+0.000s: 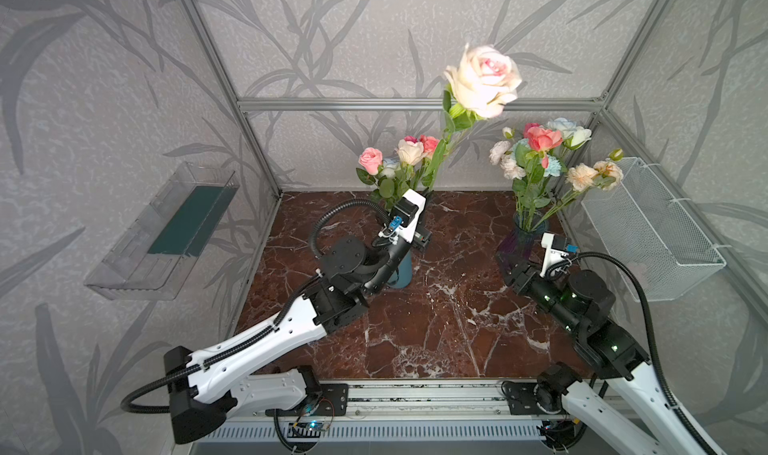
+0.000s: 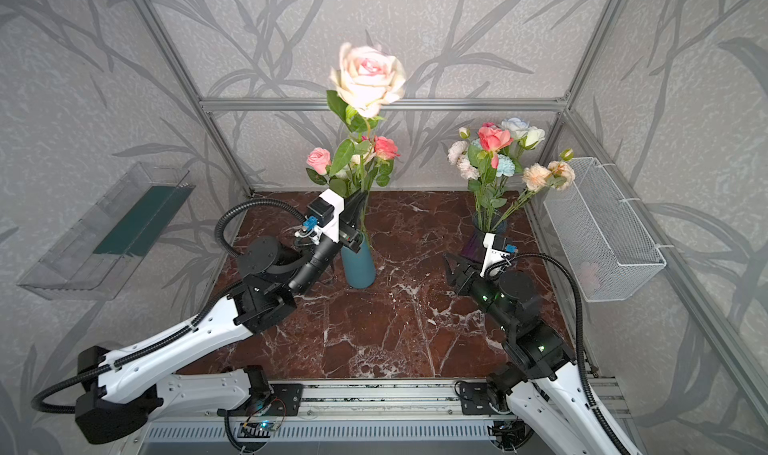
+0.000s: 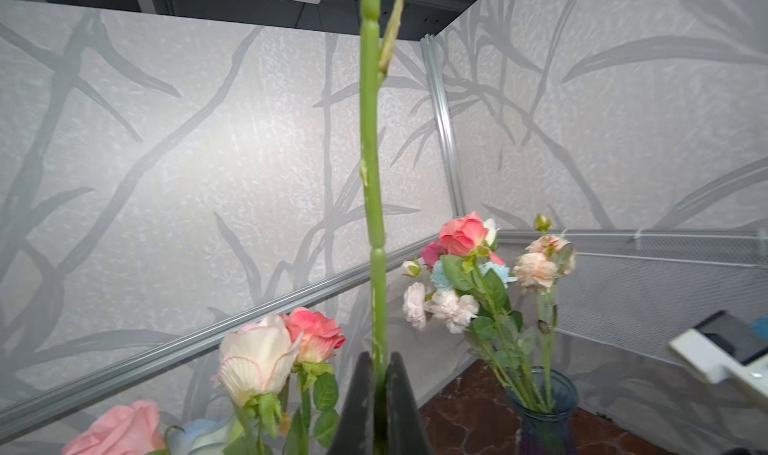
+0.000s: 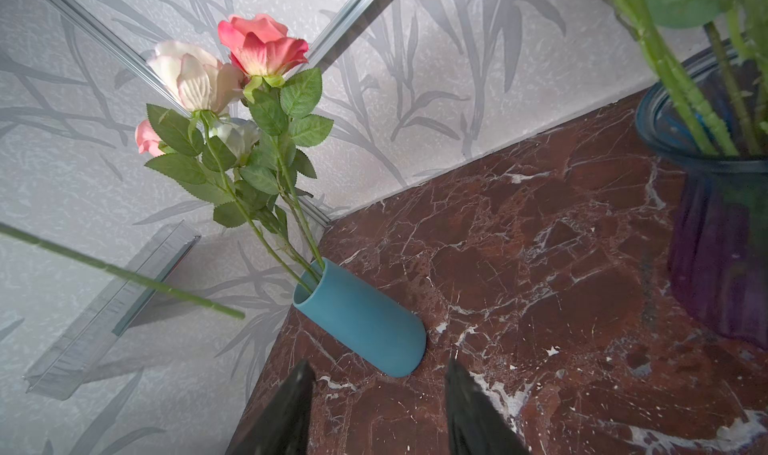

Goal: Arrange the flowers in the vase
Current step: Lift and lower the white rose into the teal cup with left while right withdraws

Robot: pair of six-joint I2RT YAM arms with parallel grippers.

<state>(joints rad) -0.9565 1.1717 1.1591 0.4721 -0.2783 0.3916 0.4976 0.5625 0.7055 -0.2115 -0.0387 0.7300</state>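
The cut end of the rose's stem still hangs in the air outside, so the left gripper will next move down toward the teal vase's opening (image 2: 365,236) and release the stem inside.
My left gripper (image 2: 359,201) is shut on the green stem (image 3: 372,183) of a large cream-and-pink rose (image 1: 484,79), held upright above the teal vase (image 2: 358,262). The right wrist view shows the stem's cut end (image 4: 239,315) in the air, just off the teal vase's (image 4: 361,316) mouth. Several pink, coral and cream flowers (image 1: 399,154) stand in that vase. A glass vase (image 1: 521,241) at the right holds several more flowers (image 1: 544,149). My right gripper (image 4: 378,370) is open and empty, well above the marble beside the glass vase (image 4: 723,245).
A white wire basket (image 1: 652,232) hangs on the right wall. A clear plastic tray (image 1: 166,232) hangs on the left wall. Aluminium frame posts stand at the back corners. The floor is dark red marble (image 1: 436,328).
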